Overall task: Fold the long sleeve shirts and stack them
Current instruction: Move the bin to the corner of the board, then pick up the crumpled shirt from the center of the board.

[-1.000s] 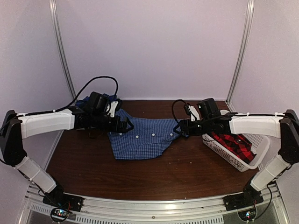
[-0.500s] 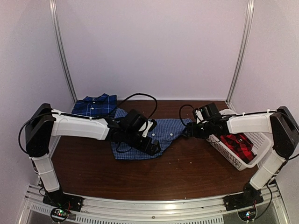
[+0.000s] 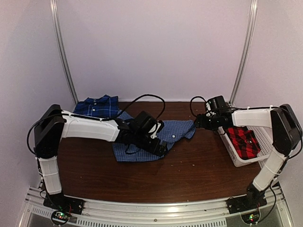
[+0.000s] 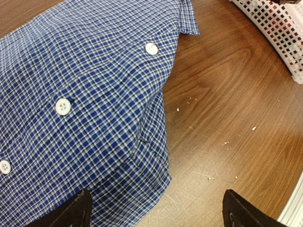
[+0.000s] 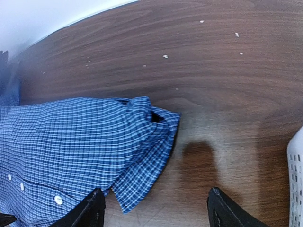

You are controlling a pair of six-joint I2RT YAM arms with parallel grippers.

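The robot's open left gripper will next go down onto the check shirt's front corner (image 3: 155, 158) (image 4: 147, 190) just below it, as that corner already shows between the gripper's two spread fingers.
The blue-and-white fine check shirt (image 3: 177, 130) lies partly folded on the brown table, white buttons up. In the left wrist view this shirt (image 4: 85, 104) fills the left side. My left gripper (image 3: 161, 147) hovers open over its front right corner (image 4: 158, 218), holding nothing. At the shirt's collar end (image 5: 142, 137), my right gripper (image 3: 198, 124) is open too (image 5: 156, 212), with nothing held. A darker blue plaid shirt (image 3: 98, 107) sits folded at the back left. The red-and-black plaid shirt (image 3: 245, 142) lies in the basket.
A white slatted basket (image 3: 246, 163) stands at the right, close behind my right gripper; it also shows in the wrist views (image 4: 279, 28) (image 5: 296, 179). Black cables loop over both arms. Crumbs dot the table (image 4: 227, 142). White walls enclose the back and sides.
My left arm swung from the back left across the shirt to its front right corner. My right gripper opened wider and pulled back from the collar end toward the basket.
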